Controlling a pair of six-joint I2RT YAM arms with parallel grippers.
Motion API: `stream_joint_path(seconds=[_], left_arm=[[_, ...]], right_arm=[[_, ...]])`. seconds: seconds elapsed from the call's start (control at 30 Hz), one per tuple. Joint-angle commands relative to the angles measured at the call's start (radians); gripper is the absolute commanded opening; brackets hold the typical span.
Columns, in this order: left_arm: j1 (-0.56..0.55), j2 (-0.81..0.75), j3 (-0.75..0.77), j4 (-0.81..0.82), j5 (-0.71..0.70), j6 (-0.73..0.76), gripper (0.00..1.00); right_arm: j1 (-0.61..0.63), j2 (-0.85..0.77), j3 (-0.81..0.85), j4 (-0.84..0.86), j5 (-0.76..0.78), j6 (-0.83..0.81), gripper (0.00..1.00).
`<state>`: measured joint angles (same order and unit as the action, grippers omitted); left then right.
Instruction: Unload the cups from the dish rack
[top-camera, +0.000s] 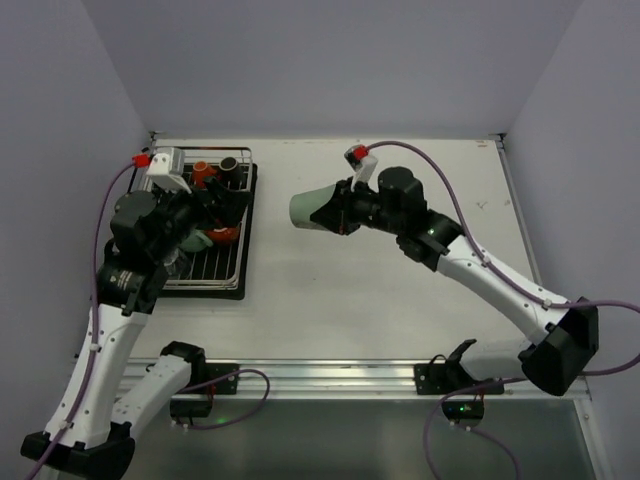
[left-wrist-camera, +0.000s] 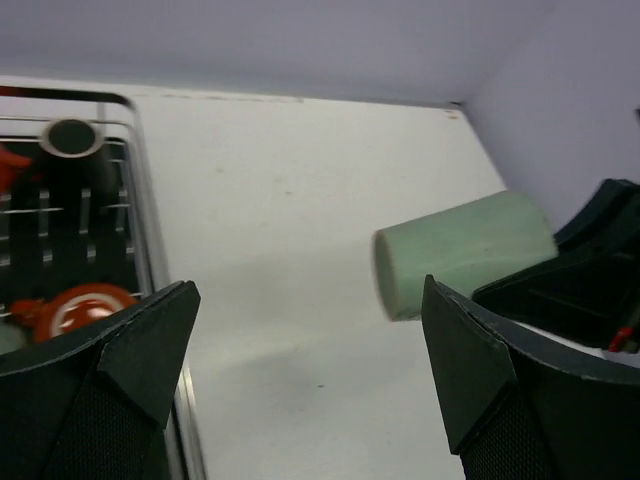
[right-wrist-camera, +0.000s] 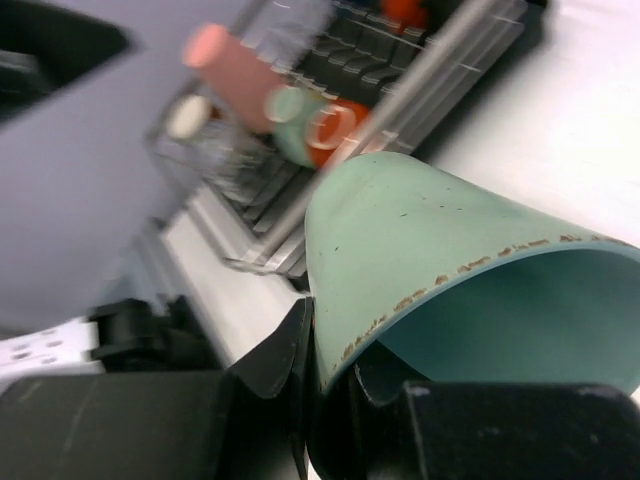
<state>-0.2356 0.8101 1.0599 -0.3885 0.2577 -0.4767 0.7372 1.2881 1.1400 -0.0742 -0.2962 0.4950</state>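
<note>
My right gripper lowers next and tilts its fingers toward the table to release the cup base-down on the tabletop below, since the cup is held sideways.
The silver wire dish rack (top-camera: 228, 282) sits on a black tray at the table's far left. It holds an orange cup (top-camera: 225, 234), a teal mug (top-camera: 195, 241), a red-orange cup (top-camera: 203, 172) and a black cup (top-camera: 230, 163). My right gripper (top-camera: 345, 210) is shut on the rim of a pale teal cup (top-camera: 314, 208) and holds it on its side above the table, right of the rack. In the right wrist view one finger (right-wrist-camera: 283, 352) is outside the cup (right-wrist-camera: 430, 240) and one is inside. My left gripper (top-camera: 215, 208) hovers over the rack, open and empty (left-wrist-camera: 310, 370).
A salmon tumbler (right-wrist-camera: 230, 65) and a clear glass (right-wrist-camera: 215, 160) show in the rack (right-wrist-camera: 440, 70) in the right wrist view. The white table (top-camera: 400, 300) runs to walls at the back and on both sides. The arm bases stand on a rail (top-camera: 330, 378) at the near edge.
</note>
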Motion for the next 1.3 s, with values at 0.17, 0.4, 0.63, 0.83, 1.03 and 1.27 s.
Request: stream_joint_path(seconds=[0.17, 0.4, 0.63, 0.83, 1.03, 1.27], left_arm=[[0.004, -0.008, -0.046, -0.194, -0.42, 0.173, 1.0], [0.004, -0.045, -0.12, -0.173, -0.426, 0.153, 1.0], [0.004, -0.075, -0.17, -0.202, -0.498, 0.145, 1.0], [0.004, -0.106, -0.201, -0.262, -0.672, 0.056, 1.0], [0.004, -0.156, -0.209, -0.312, -0.77, -0.026, 1.0], [0.004, -0.178, -0.193, -0.394, -0.851, -0.149, 1.0]], right_arm=[[-0.168, 0.31, 0.469, -0.683, 0.315, -0.447, 0.0], [-0.176, 0.683, 0.844, -0.919, 0.365, -0.591, 0.0], [-0.174, 0.902, 1.046, -1.027, 0.469, -0.684, 0.01], [-0.171, 0.991, 1.043, -1.006, 0.526, -0.691, 0.03], [-0.16, 1.045, 1.051, -0.971, 0.534, -0.701, 0.05], [-0.15, 1.035, 1.032, -0.941, 0.563, -0.671, 0.42]])
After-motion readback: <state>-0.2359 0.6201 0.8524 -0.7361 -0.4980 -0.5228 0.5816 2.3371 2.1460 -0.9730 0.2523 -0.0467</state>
